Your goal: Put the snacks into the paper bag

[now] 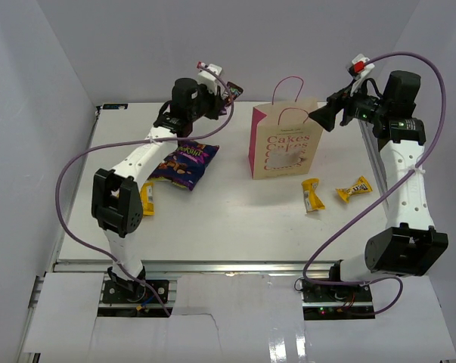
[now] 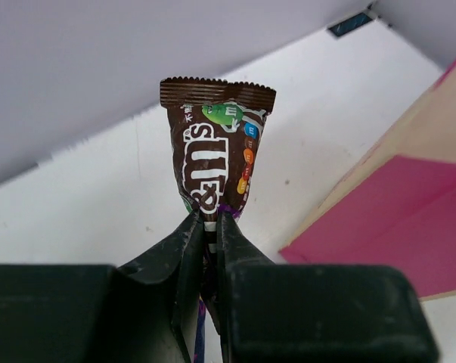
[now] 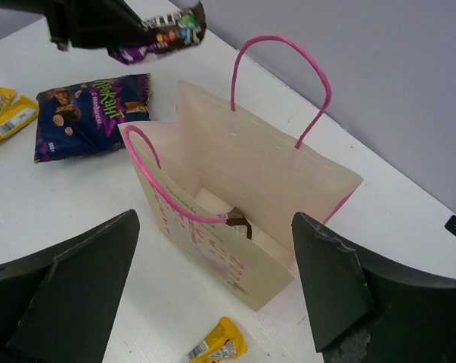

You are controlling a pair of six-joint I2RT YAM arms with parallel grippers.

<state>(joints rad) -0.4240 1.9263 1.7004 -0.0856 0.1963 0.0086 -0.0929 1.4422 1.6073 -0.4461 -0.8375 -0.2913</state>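
I should carry the packet to my left gripper's right in the top view, where the paper bag's opening (image 1: 290, 111) is, and release it between the bag's handles.
The paper bag (image 1: 284, 140) stands upright and open at the table's middle back, with pink "Cakes" lettering. My left gripper (image 1: 224, 94) is shut on a dark brown candy packet (image 1: 234, 92) and holds it in the air left of the bag. In the left wrist view the packet (image 2: 216, 144) stands up from the shut gripper (image 2: 210, 223), with the bag's pink side (image 2: 409, 212) to the right. My right gripper (image 1: 322, 117) is open and empty, above the bag's right side. In the right wrist view the gripper (image 3: 212, 227) looks down into the bag (image 3: 288, 174), where another brown packet (image 3: 237, 221) lies.
The purple-blue bag (image 1: 184, 162) lies left of the paper bag, under the left arm. Two yellow packets (image 1: 312, 194) (image 1: 354, 188) lie in front of the paper bag to the right. A third yellow packet (image 1: 147, 198) lies by the left arm.
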